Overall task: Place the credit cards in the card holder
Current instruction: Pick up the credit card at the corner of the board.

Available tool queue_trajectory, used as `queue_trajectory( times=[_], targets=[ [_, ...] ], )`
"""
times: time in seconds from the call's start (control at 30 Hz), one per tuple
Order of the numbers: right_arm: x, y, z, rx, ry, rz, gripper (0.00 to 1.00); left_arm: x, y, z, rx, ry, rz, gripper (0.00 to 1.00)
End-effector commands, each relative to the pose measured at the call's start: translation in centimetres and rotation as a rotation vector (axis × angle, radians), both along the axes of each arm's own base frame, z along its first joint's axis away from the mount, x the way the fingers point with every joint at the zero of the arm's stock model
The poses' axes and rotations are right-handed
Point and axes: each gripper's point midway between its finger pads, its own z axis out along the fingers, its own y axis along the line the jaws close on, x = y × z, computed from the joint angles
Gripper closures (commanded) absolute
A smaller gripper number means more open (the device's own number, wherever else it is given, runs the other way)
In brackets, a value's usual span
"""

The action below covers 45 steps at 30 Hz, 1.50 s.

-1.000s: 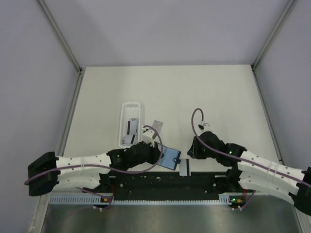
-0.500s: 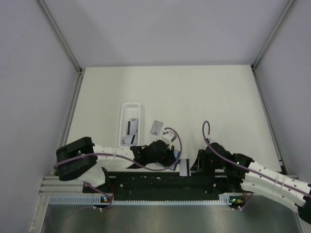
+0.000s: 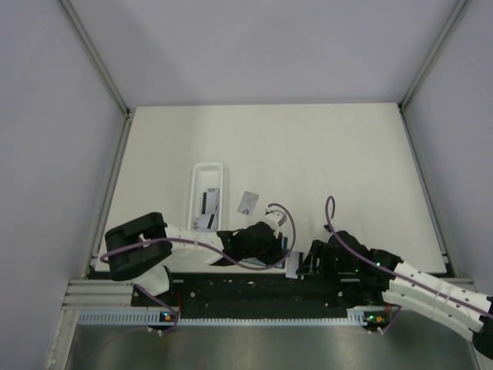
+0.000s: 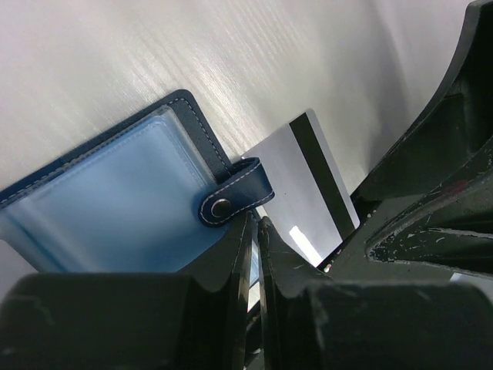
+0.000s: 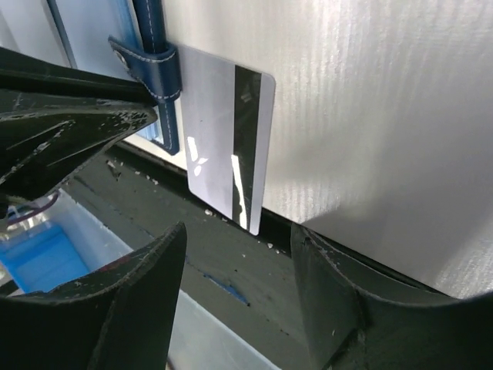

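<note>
My right gripper will next move onto the credit card's near end (image 5: 225,199) and close its fingers there, because that end sticks out past the tabletop over the black bar (image 5: 231,254).
The card holder (image 4: 108,200) lies open on the table, light blue inside, its strap and snap stud (image 4: 219,206) at the right edge. A grey credit card (image 4: 300,177) with a black stripe lies beside it, one corner under the strap. Its near end hangs over the black rail (image 5: 231,254). My left gripper (image 4: 256,220) is shut to a thin slit, tips at the holder's edge below the strap. From above, the left gripper (image 3: 268,245) covers most of the holder. My right gripper (image 5: 239,285) is open just short of the card's (image 5: 227,146) near end, holding nothing.
A long white tray (image 3: 194,196) at the left holds more cards (image 3: 206,202). One loose card (image 3: 247,203) lies right of it. The black rail (image 3: 231,287) runs along the near table edge. Grey walls close in both sides.
The left arm swung right, bringing its gripper over the card holder. The right gripper drew back toward the near edge and opened wide by the card.
</note>
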Motion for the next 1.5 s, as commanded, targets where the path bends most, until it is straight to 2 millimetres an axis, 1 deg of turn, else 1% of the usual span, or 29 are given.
queue_trajectory(
  times=[0.0,0.1,0.23,0.33,0.37,0.4,0.5,0.53,0.57,0.63,0.7,0.73,0.8,0.83,0.87,0.9,0.97,1.0,1.03,1.07,1.17,1.27,1.33,1.4,1.47],
  targets=[
    [-0.1,0.1,-1.5,0.003,0.014,-0.010,0.42,-0.5,0.3,-1.2,0.033,0.027,-0.004,0.86],
    [-0.2,0.5,-1.8,0.010,0.025,0.005,0.42,-0.6,0.6,-1.6,0.048,0.035,-0.002,0.86],
    [-0.3,0.7,-2.5,0.000,0.048,0.006,0.47,-0.7,0.8,-1.9,0.057,0.038,0.002,0.86],
    [-0.2,0.3,-3.1,-0.012,0.051,-0.018,0.53,-0.6,0.7,-2.1,0.057,0.036,-0.003,0.86],
    [-0.2,0.2,-3.3,-0.013,0.054,-0.028,0.56,-1.2,0.5,-2.1,0.050,0.055,-0.032,0.86],
    [-0.1,0.2,-3.4,-0.011,0.051,-0.037,0.58,-1.3,0.4,-2.1,0.046,0.058,-0.036,0.86],
    [0.0,0.1,-3.6,0.005,0.050,-0.066,0.68,-1.6,0.2,-2.3,0.043,0.060,-0.046,0.87],
    [-0.2,-0.4,-4.4,-0.004,0.061,-0.080,0.72,-1.5,0.0,-2.2,0.042,0.060,-0.049,0.87],
    [-0.2,-0.5,-4.5,0.002,0.065,-0.093,0.76,-1.6,0.0,-2.2,0.044,0.059,-0.051,0.87],
    [-0.2,-0.7,-4.8,0.008,0.064,-0.107,0.84,-1.6,-0.1,-2.2,0.042,0.059,-0.051,0.87],
    [-0.1,-0.7,-4.8,0.016,0.055,-0.117,0.96,-1.6,0.0,-2.1,0.041,0.058,-0.051,0.87],
    [0.0,-0.8,-4.7,0.014,0.049,-0.122,1.00,-1.5,0.0,-1.9,0.037,0.054,-0.051,0.87],
    [0.2,-1.0,-4.3,0.003,0.033,-0.124,1.00,-1.5,0.0,-1.6,0.032,0.046,-0.054,0.87],
    [0.4,-1.0,-3.8,0.001,0.021,-0.125,1.00,-1.5,0.0,-1.3,0.027,0.042,-0.056,0.87],
    [1.0,-1.1,-2.4,-0.003,-0.011,-0.135,1.00,-1.5,0.2,-0.5,0.013,0.027,-0.061,0.87],
    [1.3,-1.2,-1.5,-0.006,-0.033,-0.139,1.00,-1.4,0.2,0.0,0.008,0.019,-0.058,0.86],
    [1.8,-1.5,0.0,-0.016,-0.069,-0.146,1.00,-1.1,0.5,1.1,-0.003,-0.003,-0.042,0.85],
    [2.2,-1.9,0.7,-0.032,-0.091,-0.158,1.00,-0.6,0.7,1.7,-0.013,-0.025,-0.017,0.84],
    [2.5,-1.9,1.6,-0.034,-0.111,-0.160,1.00,-0.4,0.9,2.5,-0.032,-0.036,-0.004,0.83],
    [2.5,-2.2,1.9,-0.056,-0.116,-0.157,1.00,-0.2,1.0,3.5,-0.061,-0.050,0.011,0.81],
    [2.8,-2.4,3.0,-0.097,-0.141,-0.128,1.00,0.3,1.4,5.7,-0.112,-0.087,0.045,0.69],
    [3.5,-2.8,4.3,-0.157,-0.182,-0.111,1.00,0.5,1.6,7.6,-0.149,-0.111,0.054,0.64],
    [4.3,-3.2,5.3,-0.193,-0.233,-0.103,1.00,0.6,1.8,9.2,-0.184,-0.127,0.060,0.56],
    [4.9,-2.8,7.0,-0.178,-0.302,-0.064,1.00,0.7,2.1,10.6,-0.223,-0.144,0.073,0.51],
    [5.3,-1.5,9.7,-0.104,-0.401,0.008,1.00,0.9,2.4,12.3,-0.279,-0.165,0.087,0.47]
  ],
)
